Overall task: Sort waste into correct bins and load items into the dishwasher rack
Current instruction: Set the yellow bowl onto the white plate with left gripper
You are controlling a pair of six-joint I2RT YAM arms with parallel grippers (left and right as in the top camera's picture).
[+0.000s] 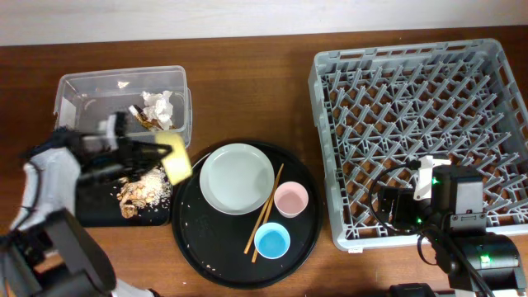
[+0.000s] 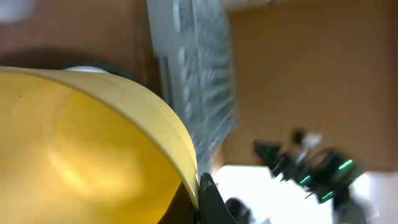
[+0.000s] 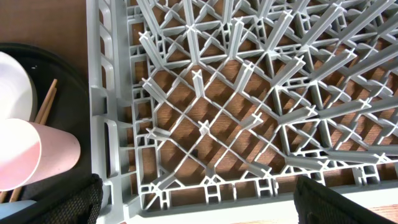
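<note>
The left gripper will next go down and to its right in the overhead view to the empty plate (image 1: 236,179), make the tipped bowl level, lower the bowl and let go of it.
My left gripper (image 1: 155,152) is shut on the small yellow bowl (image 1: 176,158), holding it tipped on its side above the shallow black tray (image 1: 91,210). Tan food scraps (image 1: 142,190) lie in that tray. In the left wrist view the bowl (image 2: 81,143) fills the left side, with one finger (image 2: 208,200) on its rim. The clear tub (image 1: 78,91) holds a crumpled napkin (image 1: 158,106) and a brown wrapper (image 1: 147,121). My right gripper (image 1: 394,208) is open and empty above the front left of the grey rack (image 1: 421,91); its fingers (image 3: 199,205) are spread along the line of the rack's front wall (image 3: 205,186).
A round black serving tray (image 1: 198,239) holds the pale plate (image 1: 237,178), chopsticks (image 1: 264,208), pink cup (image 1: 290,199) and blue cup (image 1: 271,240). The right wrist view shows the pink cup (image 3: 31,155), the plate's edge (image 3: 12,81) and the chopsticks (image 3: 43,102) left of the rack.
</note>
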